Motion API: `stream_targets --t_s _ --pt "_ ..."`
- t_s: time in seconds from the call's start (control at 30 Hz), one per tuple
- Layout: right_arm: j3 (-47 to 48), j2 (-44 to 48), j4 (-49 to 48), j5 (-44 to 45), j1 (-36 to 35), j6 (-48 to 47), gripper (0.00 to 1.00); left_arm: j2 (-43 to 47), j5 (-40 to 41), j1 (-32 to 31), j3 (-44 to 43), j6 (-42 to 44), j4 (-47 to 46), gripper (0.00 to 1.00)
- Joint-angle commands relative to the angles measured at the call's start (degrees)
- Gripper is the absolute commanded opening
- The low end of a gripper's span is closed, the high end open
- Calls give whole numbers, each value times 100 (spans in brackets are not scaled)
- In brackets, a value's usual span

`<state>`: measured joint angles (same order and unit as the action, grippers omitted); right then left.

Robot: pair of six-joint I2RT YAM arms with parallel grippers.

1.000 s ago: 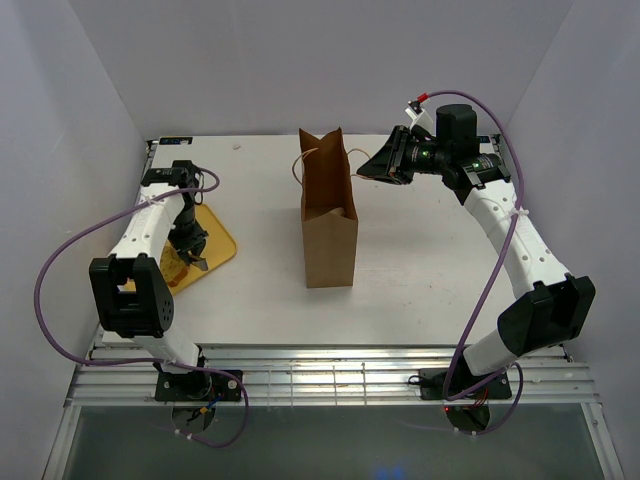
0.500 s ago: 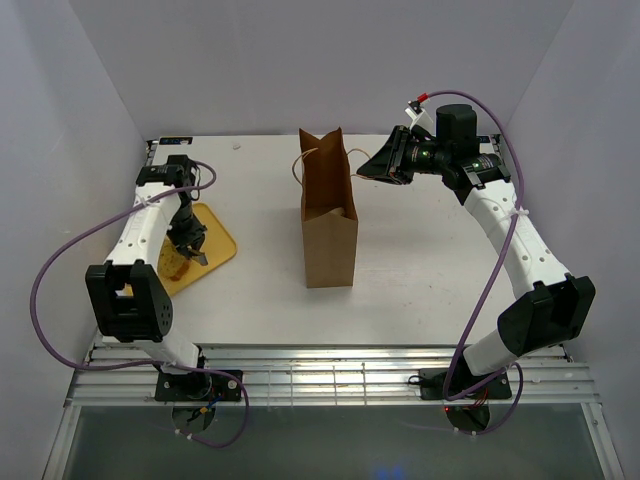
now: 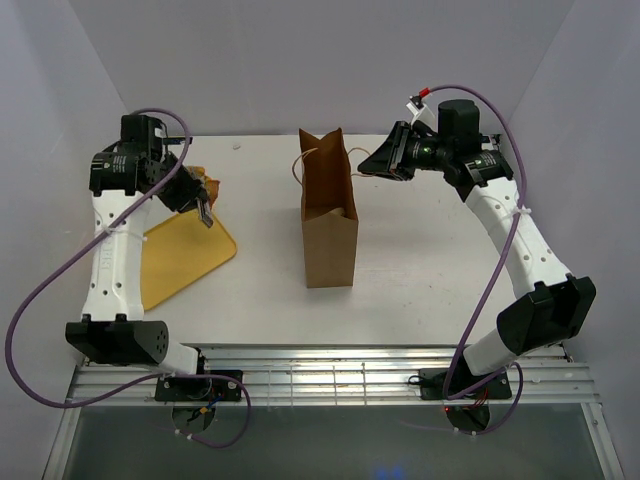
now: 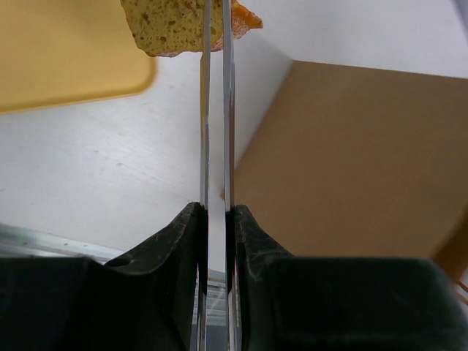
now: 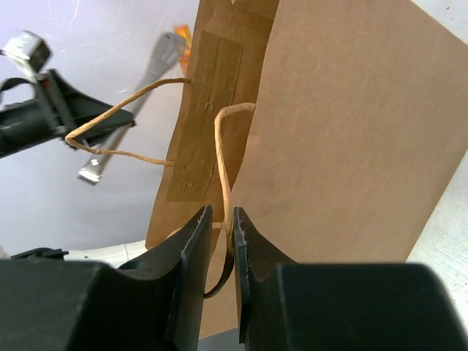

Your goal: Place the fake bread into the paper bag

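Observation:
I need to raise my left gripper next, turn it toward the paper bag, lower the fake bread [image 3: 209, 186] into the paper bag's opening [image 3: 328, 182] and let go. The paper bag stands tall and is open on top.
The fake bread [image 4: 170, 25], a yellowish slice with a darker crust, is pinched at the tips of the long metal tongs held in my left gripper [image 4: 215, 16]. From above, that gripper [image 3: 203, 196] hangs raised over the far end of the tray, left of the paper bag [image 3: 329, 215], with the bread [image 3: 209, 186] showing yellowish at the tips of the tongs. The tall brown bag [image 5: 351, 124] stands upright mid-table. My right gripper [image 5: 220, 227] is shut on one thin looped handle [image 5: 219, 146] at the bag's right top edge [image 3: 366, 166].
A flat yellow tray [image 3: 190, 255] lies at the left of the table under my left arm. The bag's other handle [image 3: 298, 165] loops out to the left. White walls enclose the table on three sides.
My left gripper closed the tongs on the bread down at the tray, then rose and swung back with it. The right arm and the bag have not moved.

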<state>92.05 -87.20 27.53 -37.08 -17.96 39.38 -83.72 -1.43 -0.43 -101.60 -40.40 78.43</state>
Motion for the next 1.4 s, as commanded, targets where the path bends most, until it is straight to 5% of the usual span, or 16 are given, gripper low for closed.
stream_targets --t_s 0.0,0.13,0.3,0.53,1.07,1.37 --pt "375 -52 164 69 64 -202 24 391 -1664 34 -684 -38 -274 0" --pt "568 -113 331 69 82 -255 24 813 -3036 34 -993 -476 -1686 0" --pt "621 -122 516 78 82 -369 24 1445 -4783 34 -327 -1539 -3761 0" --pt "709 -175 684 78 90 -501 24 1640 -5858 34 -123 -3236 -6425 0" --pt "999 -280 719 78 99 -431 24 1956 -5913 -782 1528 -3255 -6447 0" --pt "1060 -307 736 148 108 -422 24 1912 -5438 -898 1643 -2043 -4812 0"
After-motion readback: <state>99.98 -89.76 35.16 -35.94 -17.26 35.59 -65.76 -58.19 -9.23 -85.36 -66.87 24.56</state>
